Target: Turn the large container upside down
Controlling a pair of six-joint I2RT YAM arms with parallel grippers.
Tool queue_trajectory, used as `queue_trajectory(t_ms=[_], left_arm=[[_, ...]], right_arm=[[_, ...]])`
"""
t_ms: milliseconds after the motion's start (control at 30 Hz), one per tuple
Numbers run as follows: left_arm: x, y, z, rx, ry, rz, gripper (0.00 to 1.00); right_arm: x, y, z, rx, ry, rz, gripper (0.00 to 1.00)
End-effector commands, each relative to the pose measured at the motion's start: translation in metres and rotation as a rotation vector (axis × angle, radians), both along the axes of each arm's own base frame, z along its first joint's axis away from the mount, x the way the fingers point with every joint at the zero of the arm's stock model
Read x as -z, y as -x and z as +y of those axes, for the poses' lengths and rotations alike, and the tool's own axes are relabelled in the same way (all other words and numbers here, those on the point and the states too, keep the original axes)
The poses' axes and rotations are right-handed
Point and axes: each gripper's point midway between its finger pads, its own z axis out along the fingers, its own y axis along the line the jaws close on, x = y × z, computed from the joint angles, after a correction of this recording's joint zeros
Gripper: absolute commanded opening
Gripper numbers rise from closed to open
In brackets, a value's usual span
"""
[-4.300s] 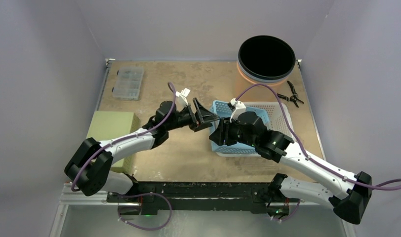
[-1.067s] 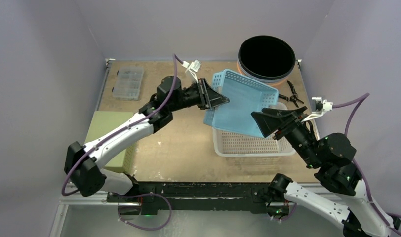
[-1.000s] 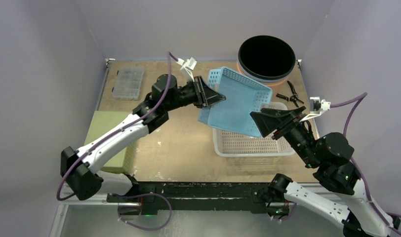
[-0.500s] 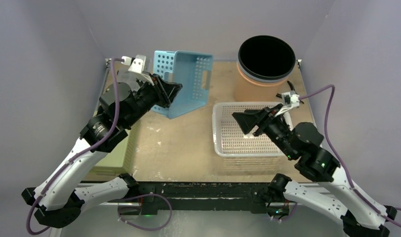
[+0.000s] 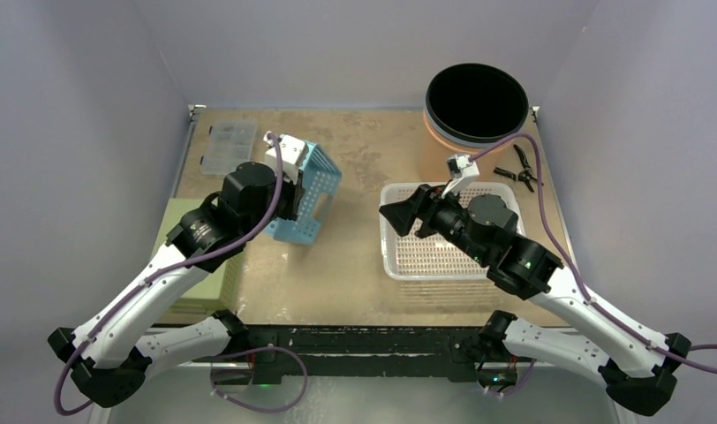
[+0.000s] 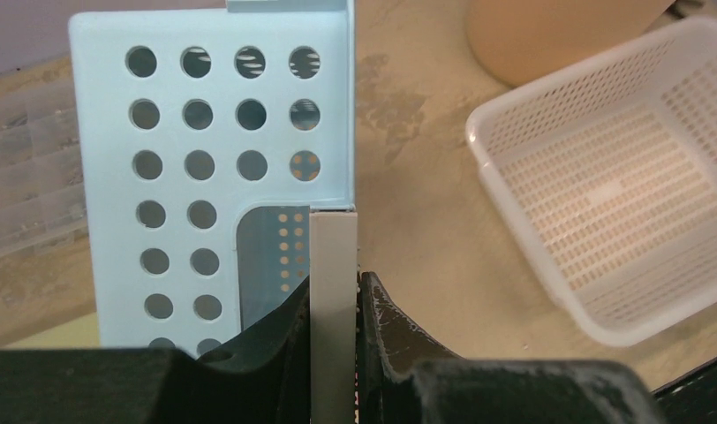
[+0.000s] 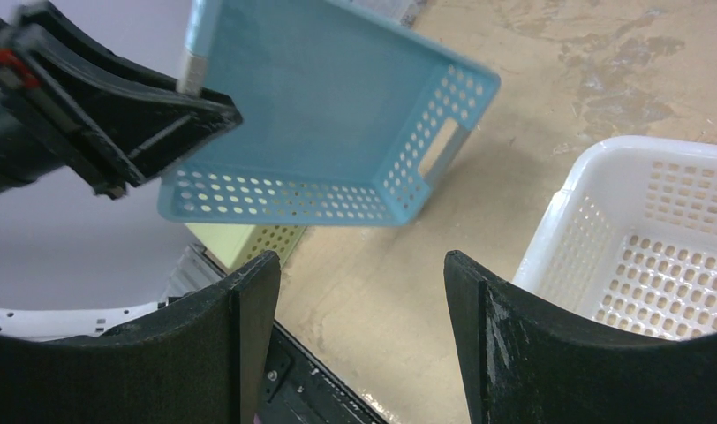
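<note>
My left gripper will next tip over, down and back to release the blue basket (image 5: 309, 196), as bare tabletop is below it and to its right in the top view.
The large container, a white mesh basket (image 5: 392, 265), sits upright on the table right of centre, also seen in the left wrist view (image 6: 532, 238) and the right wrist view (image 7: 562, 221). My right gripper (image 5: 397, 215) hovers open over its left rim with nothing between its fingers (image 7: 359, 265). My left gripper (image 6: 335, 283) is shut on the rim of a smaller blue perforated basket (image 5: 309, 196), holding it steeply tilted on its side at the left-centre of the table (image 6: 214, 159) (image 7: 320, 97). I cannot tell whether its lower edge touches the table.
A black round bin on an orange base (image 5: 476, 102) stands at the back right, with pliers (image 5: 524, 172) beside it. A clear parts box (image 5: 229, 148) lies at the back left. A pale green box (image 5: 192, 225) sits at the left edge.
My left arm has swung the blue basket from above the white basket over to the left and up. My right gripper has moved left and lower, to the white basket's left rim, still open.
</note>
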Motion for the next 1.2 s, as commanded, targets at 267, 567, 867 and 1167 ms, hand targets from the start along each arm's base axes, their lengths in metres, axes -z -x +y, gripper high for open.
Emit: queue_trajectory(t_ms=[267,567,867,1167], left_arm=[[0.036,0.001,0.006,0.065,-0.198,-0.036,0.00],[-0.014,-0.009,0.007,0.036,-0.317,-0.171,0.00],[0.015,-0.015,-0.005,0.062,-0.536,-0.156,0.00],[0.064,0.034,-0.063,0.170,-0.565,-0.134,0.00]], right_arm=[[0.009,-0.014,0.012,0.044,-0.028,0.066,0.73],[0.014,-0.021,0.016,0.077,-0.036,0.098,0.74],[0.023,-0.027,-0.003,0.197,-0.035,0.150,0.77],[0.039,-0.034,-0.017,0.311,-0.013,0.214,0.83]])
